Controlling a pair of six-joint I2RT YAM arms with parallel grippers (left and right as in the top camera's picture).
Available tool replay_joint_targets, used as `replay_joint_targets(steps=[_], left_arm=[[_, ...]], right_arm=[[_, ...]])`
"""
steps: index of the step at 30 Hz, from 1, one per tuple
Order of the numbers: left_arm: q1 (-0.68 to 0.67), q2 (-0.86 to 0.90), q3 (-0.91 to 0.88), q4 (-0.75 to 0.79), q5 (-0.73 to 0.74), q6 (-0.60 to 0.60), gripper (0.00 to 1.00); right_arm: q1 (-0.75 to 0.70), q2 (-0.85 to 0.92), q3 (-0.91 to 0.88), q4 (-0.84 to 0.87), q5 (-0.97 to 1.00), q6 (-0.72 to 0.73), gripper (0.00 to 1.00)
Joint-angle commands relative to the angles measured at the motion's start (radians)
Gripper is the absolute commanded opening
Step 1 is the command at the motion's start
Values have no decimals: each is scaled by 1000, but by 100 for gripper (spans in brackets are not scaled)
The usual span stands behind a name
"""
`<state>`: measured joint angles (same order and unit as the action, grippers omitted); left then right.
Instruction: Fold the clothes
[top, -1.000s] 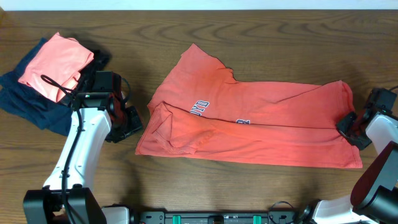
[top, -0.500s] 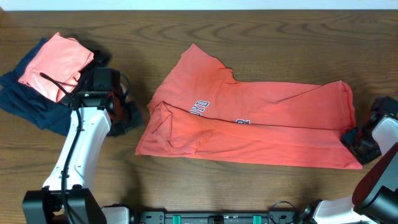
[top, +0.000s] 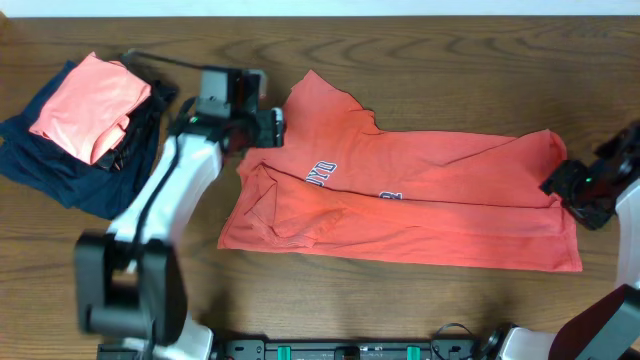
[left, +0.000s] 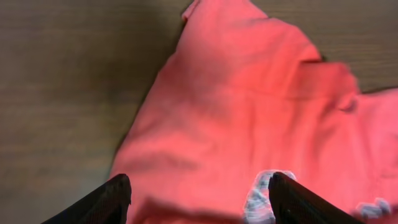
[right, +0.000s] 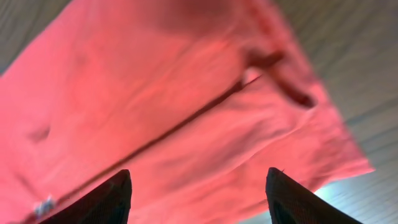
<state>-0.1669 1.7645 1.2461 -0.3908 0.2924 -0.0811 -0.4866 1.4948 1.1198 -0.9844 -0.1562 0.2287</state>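
Observation:
The far sleeve corner of the shirt is outward of the robot's left gripper and sticks out past the rest of the cloth, so the left gripper will move outward next and come down onto it.
The clothes, a red T-shirt (top: 400, 205) with white lettering (top: 320, 172), lie flat across the middle of the table, folded lengthwise with a rumpled lower left corner. My left gripper (top: 274, 128) hovers at the shirt's upper left sleeve. In the left wrist view it (left: 199, 186) is open, red cloth (left: 236, 106) and a bit of lettering (left: 261, 198) showing between its fingers. My right gripper (top: 557, 184) is at the shirt's right edge. In the right wrist view it (right: 199, 183) stands open over the cloth (right: 155, 106), holding nothing.
A folded salmon-pink garment (top: 90, 95) lies on a navy garment (top: 50, 165) at the back left. Bare wooden table (top: 300, 300) shows in front of the shirt, and its far edge (top: 400, 12) runs along the top.
My left arm swung from beside the shirt's lower left corner to its upper left sleeve. The right gripper let go of the shirt's right edge and shifted back. Both grippers opened.

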Motion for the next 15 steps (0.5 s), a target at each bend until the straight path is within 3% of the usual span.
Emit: replay_joint_targets(steps=[1, 8, 15], left_arm=[[3, 126, 132, 11, 5, 77, 73], [-2, 360, 371, 32, 5, 156, 73], [-32, 484, 397, 159, 6, 163, 73]], right_arm=[[24, -6, 9, -22, -39, -48, 68], [60, -6, 9, -42, -39, -47, 70], [63, -6, 9, -42, -39, -47, 71]])
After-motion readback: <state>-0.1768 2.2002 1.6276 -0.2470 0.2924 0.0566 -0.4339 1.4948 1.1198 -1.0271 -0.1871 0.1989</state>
